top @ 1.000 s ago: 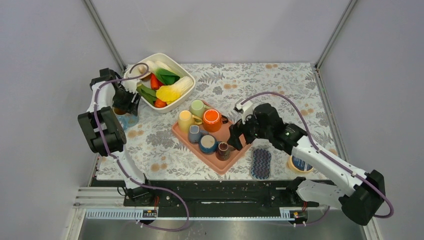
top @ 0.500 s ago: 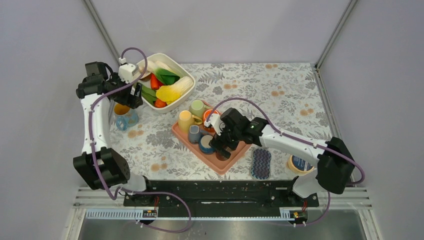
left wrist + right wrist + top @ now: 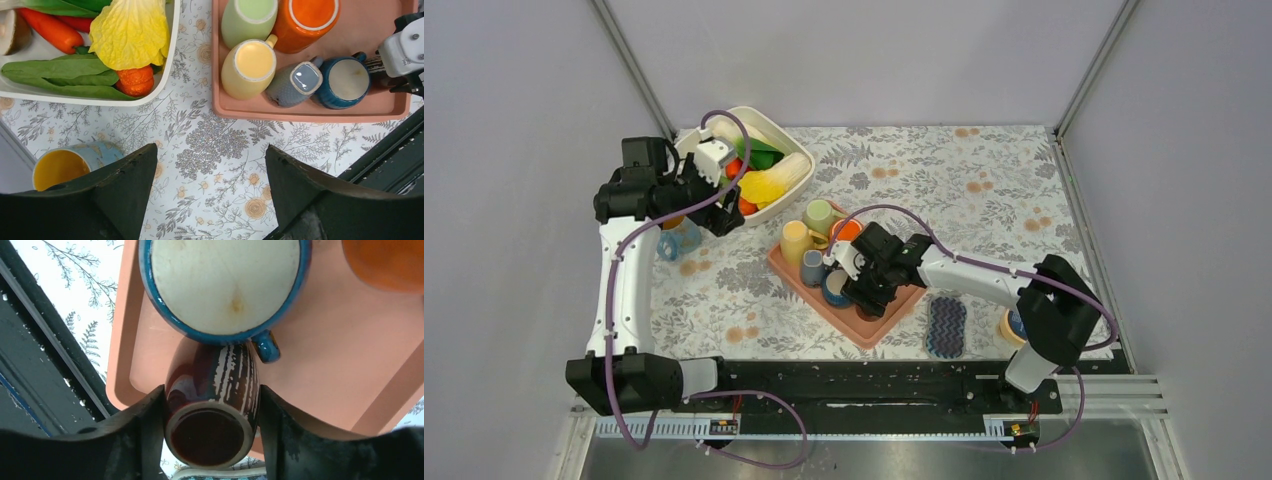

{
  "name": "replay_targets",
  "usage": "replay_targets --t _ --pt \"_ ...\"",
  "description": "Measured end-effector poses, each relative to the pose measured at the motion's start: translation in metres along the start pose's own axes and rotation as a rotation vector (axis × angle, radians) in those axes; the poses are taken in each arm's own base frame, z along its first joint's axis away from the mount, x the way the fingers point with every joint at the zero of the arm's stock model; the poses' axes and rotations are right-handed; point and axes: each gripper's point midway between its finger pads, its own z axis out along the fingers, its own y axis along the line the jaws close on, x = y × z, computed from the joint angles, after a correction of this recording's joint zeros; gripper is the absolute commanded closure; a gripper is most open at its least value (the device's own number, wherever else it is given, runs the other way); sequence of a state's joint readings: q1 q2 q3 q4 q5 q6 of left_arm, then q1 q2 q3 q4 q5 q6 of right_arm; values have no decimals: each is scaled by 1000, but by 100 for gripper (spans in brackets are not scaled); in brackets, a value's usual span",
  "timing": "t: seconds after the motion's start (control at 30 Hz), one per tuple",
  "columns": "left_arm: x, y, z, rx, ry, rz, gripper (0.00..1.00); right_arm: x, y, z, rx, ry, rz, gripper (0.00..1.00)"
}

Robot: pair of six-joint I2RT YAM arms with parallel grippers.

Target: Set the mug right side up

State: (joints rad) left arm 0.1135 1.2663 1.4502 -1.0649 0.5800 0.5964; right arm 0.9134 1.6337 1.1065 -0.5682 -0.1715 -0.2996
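Note:
The brown mug (image 3: 866, 313) (image 3: 381, 82), still upside down, is to the right of my left gripper in the top view, so I should tilt and swing that gripper toward the mug's side.
The mug (image 3: 212, 400) is dark brown with white streaks and stands upside down at the near corner of the pink tray (image 3: 325, 365), its base facing the right wrist camera. My right gripper (image 3: 211, 390) has come down over it, and both fingers press against its sides. In the top view that gripper (image 3: 864, 290) covers the mug. An overturned blue mug (image 3: 225, 280) touches the brown one on its far side. My left gripper (image 3: 211, 150) hangs open over the patterned tablecloth, nothing between its fingers, near the vegetable bowl (image 3: 769, 125).
The tray (image 3: 884, 325) also holds a yellow mug (image 3: 794, 240), a green one (image 3: 819, 215), an orange one (image 3: 846, 232) and a grey-blue one (image 3: 813, 267). A light blue mug (image 3: 672, 240) stands upright at the left. A striped sponge (image 3: 945, 326) and a tape roll (image 3: 1014, 325) lie right of the tray.
My right gripper moved left over the tray, came down around the brown mug and narrowed onto it. My left gripper lifted away from the light blue mug, swung right and opened wider.

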Motion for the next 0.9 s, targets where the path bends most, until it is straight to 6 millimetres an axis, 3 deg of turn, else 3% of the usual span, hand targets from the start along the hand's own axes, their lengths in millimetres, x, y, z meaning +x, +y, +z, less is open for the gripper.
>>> replay_targets --t 0.07,0.13,0.23,0.3,0.47,0.73,0.9 --pt "-2 -5 -1 13 -9 2 18 0 1 1 -7 5 3 66" --pt "-3 -9 -1 26 -13 1 19 -2 1 0 -8 0 6 77" --pt "-4 -15 0 48 -17 -12 20 -2 4 0 -24 -1 8 85" --pt "-3 -21 1 68 -22 -27 22 -2 7 -1 -39 -4 8 100" --pt "-9 -45 4 162 -55 -91 27 -10 14 -26 -51 -59 4 100" --pt "-37 -104 -3 364 -196 -230 23 -56 23 -104 -16 -346 34 100" --pt "-61 -137 -9 546 -257 -330 21 -96 23 -148 2 -617 117 100"
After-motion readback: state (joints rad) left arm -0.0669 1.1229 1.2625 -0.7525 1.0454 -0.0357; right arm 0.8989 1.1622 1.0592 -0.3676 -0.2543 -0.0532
